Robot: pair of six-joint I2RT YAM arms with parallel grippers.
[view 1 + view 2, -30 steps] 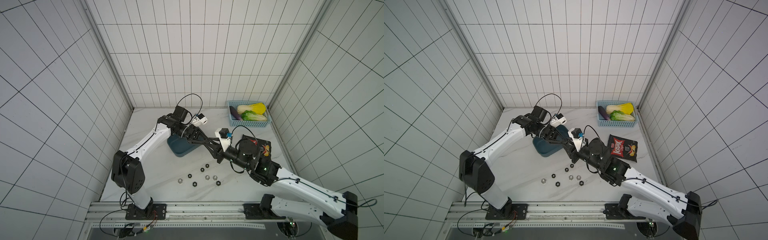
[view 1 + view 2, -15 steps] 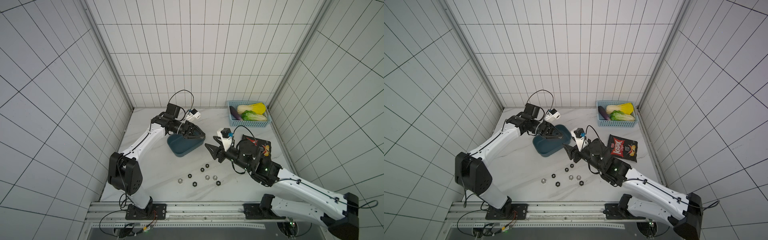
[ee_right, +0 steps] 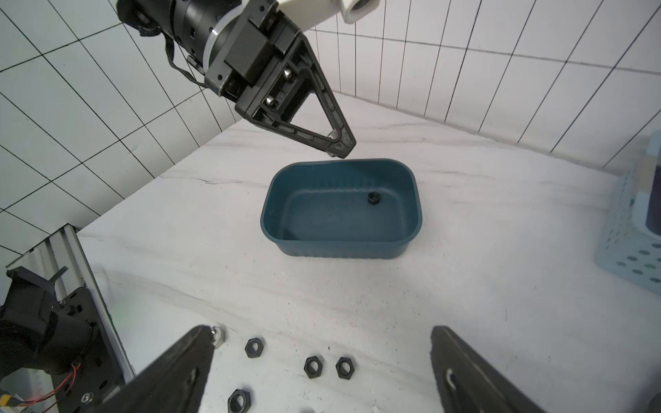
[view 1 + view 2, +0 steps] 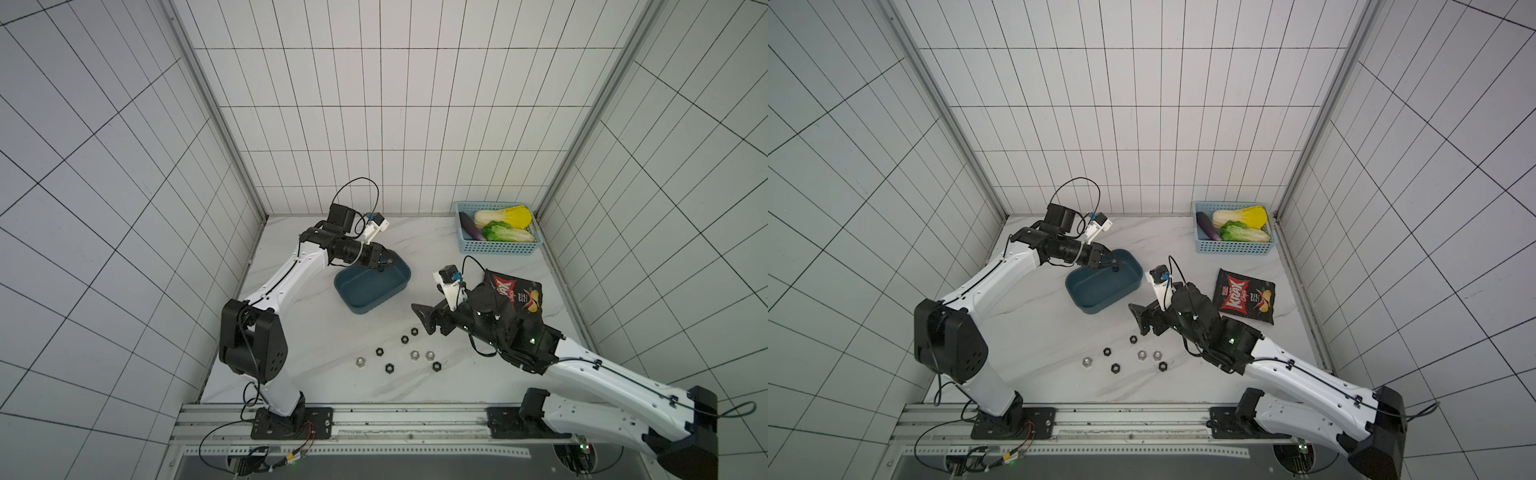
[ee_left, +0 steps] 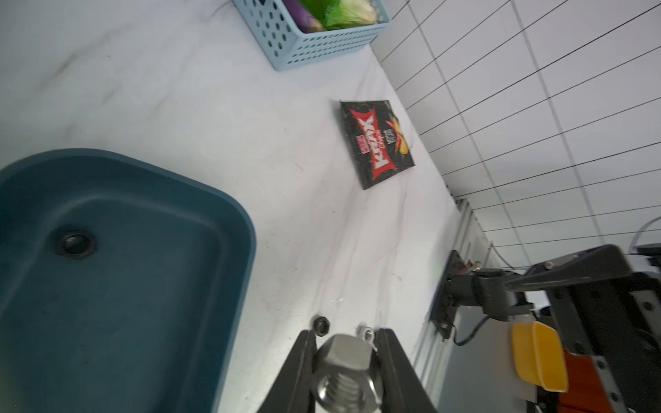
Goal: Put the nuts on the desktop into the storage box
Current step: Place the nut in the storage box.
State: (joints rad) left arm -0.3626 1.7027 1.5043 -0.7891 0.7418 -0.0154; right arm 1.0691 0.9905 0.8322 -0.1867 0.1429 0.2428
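The spot beside the black nut is empty, so my left gripper will tilt down and lower toward the box's bottom (image 5: 128,236) there to release the silver nut (image 5: 345,368).
The dark teal storage box (image 4: 372,291) (image 4: 1104,286) stands on the white desktop (image 4: 332,332), and one black nut (image 3: 373,197) (image 5: 75,243) lies inside it. My left gripper (image 4: 388,262) (image 5: 346,343) hovers over the box's far rim, shut on a silver nut (image 5: 345,368). Right of the box and behind the loose nuts, my right gripper (image 4: 424,319) (image 3: 321,330) stands wide open with nothing in it. Several nuts, black (image 4: 404,339) (image 3: 313,366) and silver (image 4: 414,354) (image 3: 217,336), lie scattered on the desktop near the front.
A light blue lattice basket (image 4: 498,248) with vegetables stands at the back right. A black chip bag (image 4: 1246,296) lies flat beside the right arm. The metal base rail (image 4: 374,419) runs along the front edge, and tiled walls close in three sides.
My right gripper has sunk lower beside the box and opened wide. The left gripper has drawn back to the box's far rim, still shut on its nut.
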